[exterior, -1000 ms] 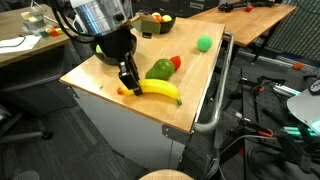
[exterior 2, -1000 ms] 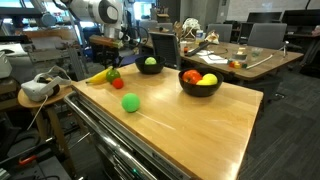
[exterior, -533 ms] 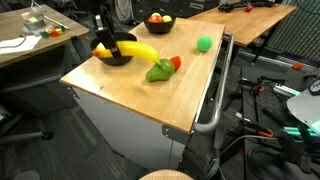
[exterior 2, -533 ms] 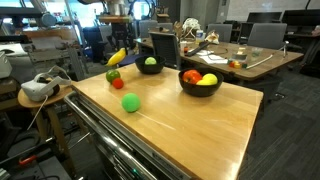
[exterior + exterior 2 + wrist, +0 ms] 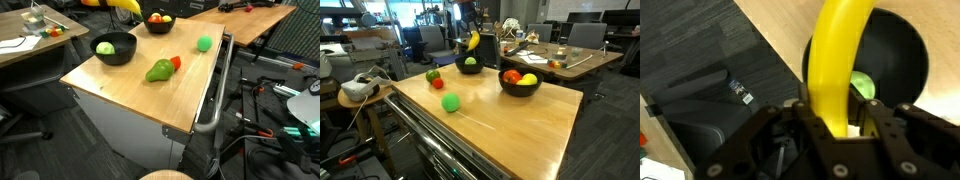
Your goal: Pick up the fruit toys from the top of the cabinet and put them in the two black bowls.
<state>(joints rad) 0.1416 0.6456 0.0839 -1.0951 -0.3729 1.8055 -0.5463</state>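
I will lower the banana beside the yellow-green ball in the black bowl below and release it.
My gripper is shut on the long yellow banana and holds it high above a black bowl that holds a light green ball. In both exterior views the banana hangs over that bowl; the gripper shows dimly above it only in the second. The second black bowl holds red and yellow fruit. On the cabinet top lie the green pear, the small red fruit and the bright green ball.
A metal tube rail runs along one cabinet edge. Wooden tables with clutter stand behind the cabinet. Office chairs and a side table with a headset stand around. Dark carpet lies beside the cabinet.
My gripper took the banana from beside the pear, lifted it, and carried it back over the bowl with the light green ball. The pear, red fruit and green ball stayed in place.
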